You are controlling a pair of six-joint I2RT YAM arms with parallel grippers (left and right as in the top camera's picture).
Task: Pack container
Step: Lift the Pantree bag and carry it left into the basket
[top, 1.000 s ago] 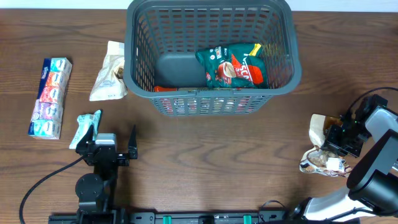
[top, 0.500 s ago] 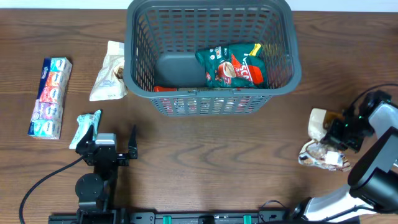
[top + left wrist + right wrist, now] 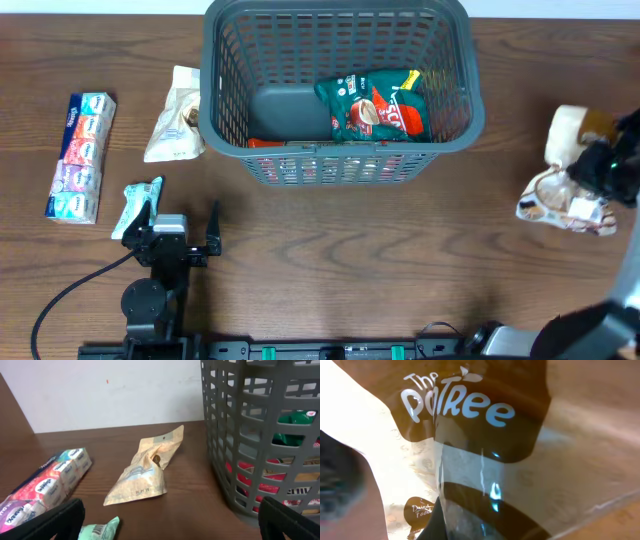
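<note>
I will next take the brown snack pack (image 3: 568, 198) in my right gripper left in the overhead view to release it in the basket's nearer end (image 3: 428, 100), since the top is open.
The container, a large dark grey lattice basket (image 3: 330, 168), stands at the top centre and holds a green and red snack pack (image 3: 375, 105). Its wall also shows in the left wrist view (image 3: 260, 435). My right gripper (image 3: 602, 165) is at the far right edge, shut on a white and brown snack pack (image 3: 568, 198) and holding it above the table. That pack fills the right wrist view (image 3: 470, 435). My left gripper (image 3: 183, 222) is open and empty at the lower left, in front of the basket's left corner.
A beige pouch (image 3: 177, 115) lies left of the basket and also shows in the left wrist view (image 3: 145, 470). A row of tissue packs (image 3: 80, 155) lies at the far left. A mint green pack (image 3: 140, 205) lies beside my left gripper. A red packet (image 3: 290, 112) lies in the basket.
My right gripper has risen and moved toward the far right with the white and brown snack pack. The left arm has not moved.
</note>
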